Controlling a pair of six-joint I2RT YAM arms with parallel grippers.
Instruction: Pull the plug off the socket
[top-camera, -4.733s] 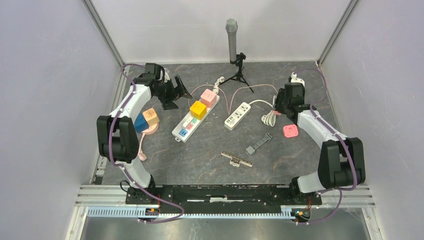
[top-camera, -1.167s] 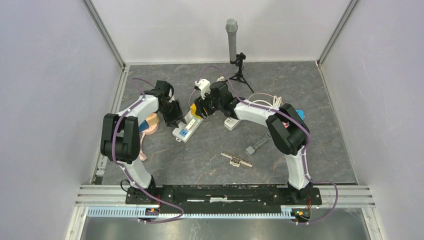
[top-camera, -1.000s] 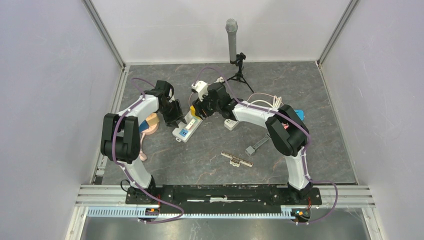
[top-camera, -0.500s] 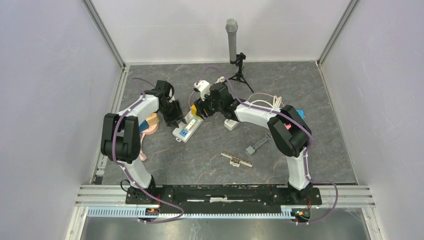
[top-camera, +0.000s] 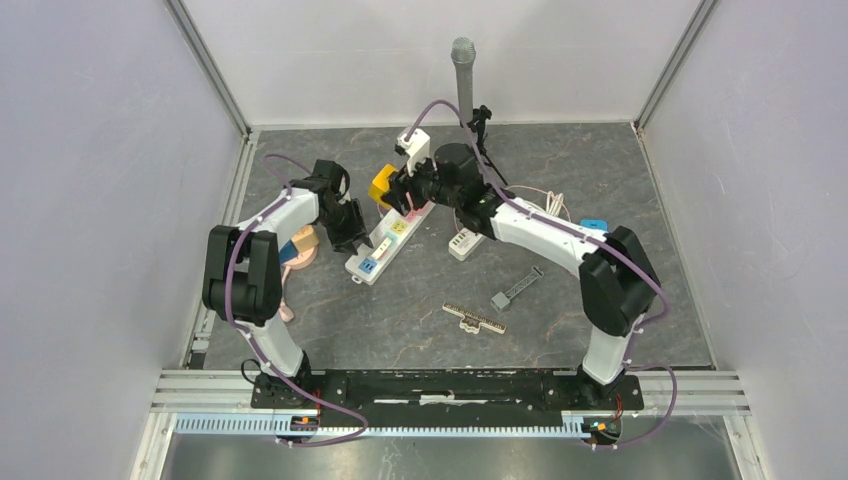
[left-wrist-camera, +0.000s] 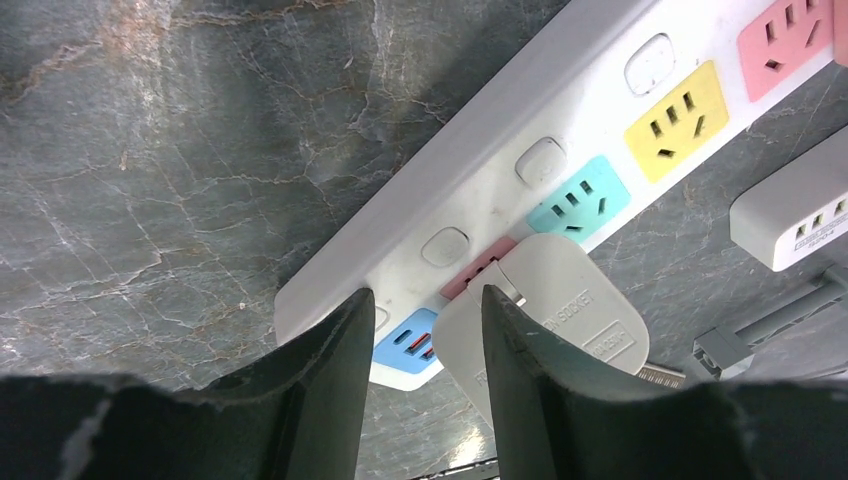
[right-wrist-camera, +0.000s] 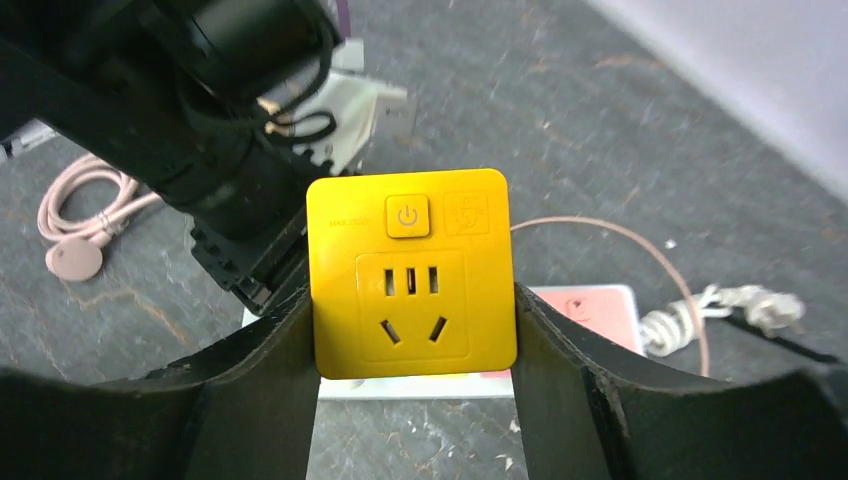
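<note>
The yellow plug hangs clear of its socket. It goes back and down with my right gripper onto the bare surface (top-camera: 436, 287) beside the ruler-like bar next.
The yellow plug (top-camera: 383, 185) is a square cube with a power button, and it hangs above the white power strip (top-camera: 385, 243), clear of its socket. My right gripper (top-camera: 392, 188) is shut on it. In the right wrist view the yellow plug (right-wrist-camera: 410, 270) fills the gap of the right gripper (right-wrist-camera: 412, 305), with the power strip (right-wrist-camera: 335, 385) below. My left gripper (top-camera: 350, 232) is at the strip's near end. In the left wrist view the left gripper (left-wrist-camera: 425, 300) stands part open, its fingertips (left-wrist-camera: 350, 315) down on the power strip (left-wrist-camera: 560, 130) by the blue end.
A white adapter (left-wrist-camera: 545, 310) sits in the strip beside my left fingers. A pink plug (right-wrist-camera: 585, 315) stays in the strip. A microphone on a tripod (top-camera: 463, 75), a second white strip (top-camera: 462, 240), a grey bracket (top-camera: 515, 288) and a ruler-like bar (top-camera: 474, 318) are nearby.
My right gripper has come across from the right and risen with the yellow plug, which has come off the strip. The left gripper has come down to the strip's near end.
</note>
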